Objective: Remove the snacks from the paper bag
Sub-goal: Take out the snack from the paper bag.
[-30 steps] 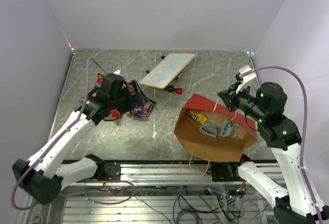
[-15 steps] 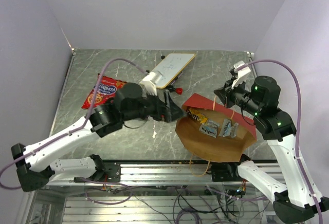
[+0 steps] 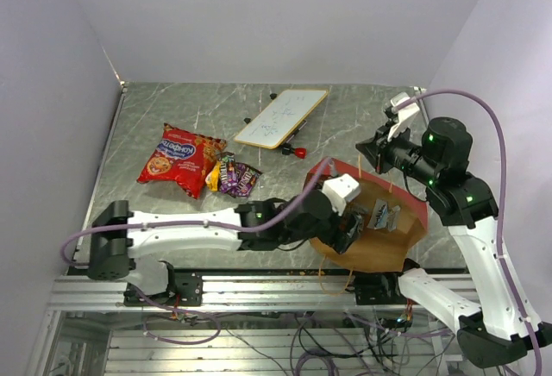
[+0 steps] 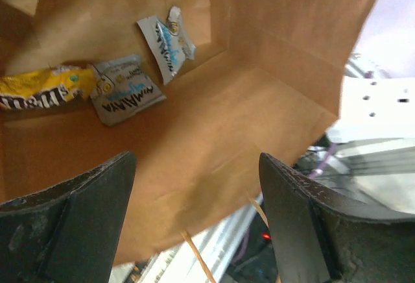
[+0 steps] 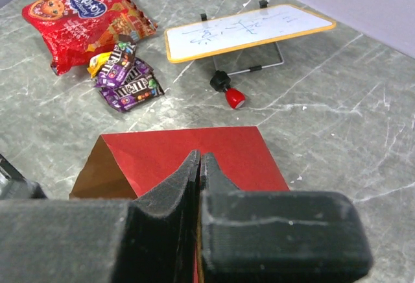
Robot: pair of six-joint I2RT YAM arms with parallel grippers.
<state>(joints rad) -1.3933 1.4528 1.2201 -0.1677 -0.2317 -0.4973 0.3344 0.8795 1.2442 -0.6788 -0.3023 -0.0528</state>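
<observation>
My left gripper moves down and outward next, deeper into the paper bag, onto the yellow packet's end point(image 4: 79, 82) by the light blue packet, because that end lies uncovered.
The paper bag point(image 3: 412, 214), red outside and kraft inside point(image 4: 259, 69), lies open at the right. My right gripper point(image 3: 378, 159) is shut on its tan cord handle above the red side point(image 5: 149, 156); the jaws point(image 5: 200, 159) are pressed together. My left gripper point(image 3: 348, 224) is open and empty inside the bag's mouth point(image 4: 194, 159). Ahead of it lie a yellow packet point(image 4: 39, 88) and two light blue packets point(image 4: 123, 91). The red chip bag point(image 3: 179, 153) and the dark brown and purple packets point(image 3: 235, 178) lie on the table at the left.
A white board with scribbles point(image 3: 281, 118) stands at the back middle, a small red-and-black marker point(image 3: 296, 151) in front of it. The table's metal front rail point(image 3: 259, 285) runs just below the bag. The left arm stretches across the near middle of the table.
My left arm has swung from the snack pile at the left across to the bag, and its open gripper is now in the mouth. The right gripper has stayed on the handle.
</observation>
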